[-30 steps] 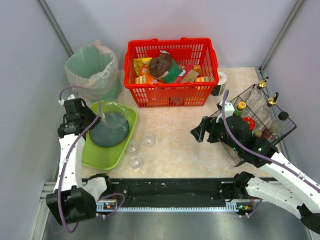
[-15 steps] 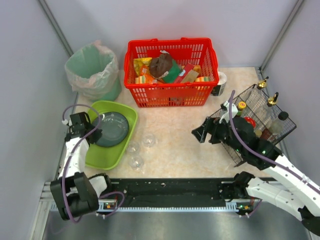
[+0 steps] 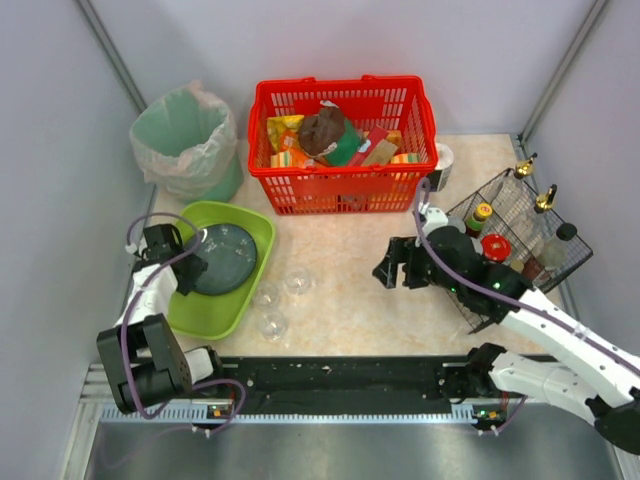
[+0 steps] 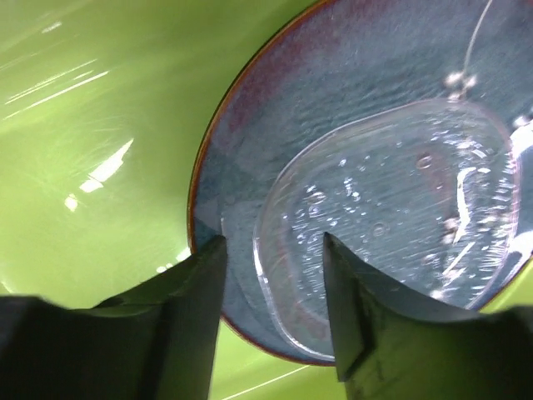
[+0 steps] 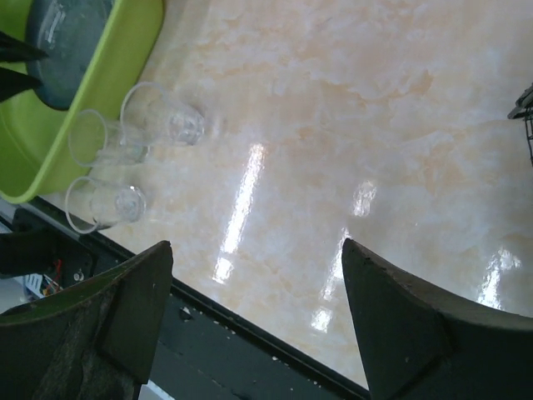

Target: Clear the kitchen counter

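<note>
My right gripper moves toward the nearest clear glass next, which has bare counter on its side away from the tray (image 3: 210, 315), and down onto that glass's rim.
The kitchen counter (image 3: 345, 300) carries three clear glasses (image 3: 272, 324) beside a lime-green tray (image 3: 210, 315). In the tray lies a dark blue plate (image 3: 212, 278) with a clear shallow dish (image 4: 391, 208) resting on it. My left gripper (image 3: 190, 264) is low in the tray at the plate's left edge. Its jaws stand open on either side of the clear dish's rim, gripping nothing. My right gripper (image 3: 385, 268) hovers open over bare counter (image 5: 333, 125), right of the glasses (image 5: 158, 112), with nothing between its fingers (image 5: 400, 325).
A red basket (image 3: 343, 195) full of packets stands at the back. A green bin with a clear bag (image 3: 185, 140) sits at back left. A wire rack (image 3: 520, 215) with bottles is at the right, and a white cup (image 3: 441, 165) behind it. A black rail (image 3: 340, 378) runs along the front.
The left gripper came down into the tray with the clear dish, set it on the plate and opened. The right gripper shifted slightly left.
</note>
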Tool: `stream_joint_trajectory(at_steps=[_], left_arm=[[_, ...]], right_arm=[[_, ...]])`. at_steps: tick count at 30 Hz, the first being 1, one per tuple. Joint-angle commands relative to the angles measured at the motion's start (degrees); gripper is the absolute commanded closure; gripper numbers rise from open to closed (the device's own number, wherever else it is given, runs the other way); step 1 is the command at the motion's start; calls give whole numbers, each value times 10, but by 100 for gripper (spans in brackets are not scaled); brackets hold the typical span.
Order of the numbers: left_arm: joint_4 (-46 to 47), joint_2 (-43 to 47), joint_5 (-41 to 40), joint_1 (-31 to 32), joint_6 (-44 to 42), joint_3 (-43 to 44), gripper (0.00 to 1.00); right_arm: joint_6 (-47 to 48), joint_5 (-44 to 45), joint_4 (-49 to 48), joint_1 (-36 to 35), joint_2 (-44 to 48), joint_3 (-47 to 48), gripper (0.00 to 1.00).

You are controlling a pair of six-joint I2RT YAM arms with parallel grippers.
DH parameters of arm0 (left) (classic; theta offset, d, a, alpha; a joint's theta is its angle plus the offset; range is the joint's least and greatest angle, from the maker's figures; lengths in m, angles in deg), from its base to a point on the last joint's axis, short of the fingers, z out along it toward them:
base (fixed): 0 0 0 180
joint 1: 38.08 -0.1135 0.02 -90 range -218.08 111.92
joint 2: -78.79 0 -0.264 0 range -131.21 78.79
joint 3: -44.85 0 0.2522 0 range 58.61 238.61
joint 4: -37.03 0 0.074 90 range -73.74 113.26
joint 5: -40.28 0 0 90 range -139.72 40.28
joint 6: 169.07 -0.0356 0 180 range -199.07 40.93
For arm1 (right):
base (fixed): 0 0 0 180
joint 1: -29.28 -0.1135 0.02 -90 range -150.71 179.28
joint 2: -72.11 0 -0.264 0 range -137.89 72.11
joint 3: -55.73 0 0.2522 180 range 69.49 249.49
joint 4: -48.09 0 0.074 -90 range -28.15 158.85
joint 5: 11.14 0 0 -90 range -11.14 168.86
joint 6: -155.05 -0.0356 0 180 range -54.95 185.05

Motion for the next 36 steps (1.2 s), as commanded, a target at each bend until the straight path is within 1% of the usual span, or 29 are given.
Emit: stream_joint_trajectory(at_steps=[1, 5, 7, 11, 15, 18, 21, 26, 28, 31, 34, 36], left_arm=[[-9, 8, -28, -3, -10, 24, 35], [-25, 49, -17, -3, -19, 39, 15], [-35, 79, -8, -4, -35, 53, 10], [-53, 142, 59, -3, -76, 82, 2], [-47, 205, 152, -3, -122, 97, 2], [-37, 223, 258, -3, -150, 108, 2], [-33, 233, 327, -3, -145, 116, 2], [-2, 247, 402, 1, -119, 102, 2], [10, 241, 418, 4, -114, 100, 2], [6, 215, 419, 13, -124, 108, 1], [-7, 194, 412, 30, -134, 120, 1], [-6, 190, 406, 37, -134, 121, 2]], right_arm=[[30, -38, -1, 5, -39, 22, 19], [39, -48, -36, -7, -67, 14, 18], [45, -48, -53, -27, -87, 17, 17], [61, -16, -71, -90, -178, 60, 17], [70, 13, -95, -138, -274, 115, 21], [66, 40, -112, -151, -332, 152, 26], [52, 60, -152, -159, -369, 168, 29], [38, 85, -195, -168, -424, 190, 34], [40, 98, -187, -173, -450, 211, 35], [45, 101, -183, -174, -482, 238, 37], [43, 117, -176, -178, -513, 259, 39], [37, 126, -170, -179, -528, 264, 42]])
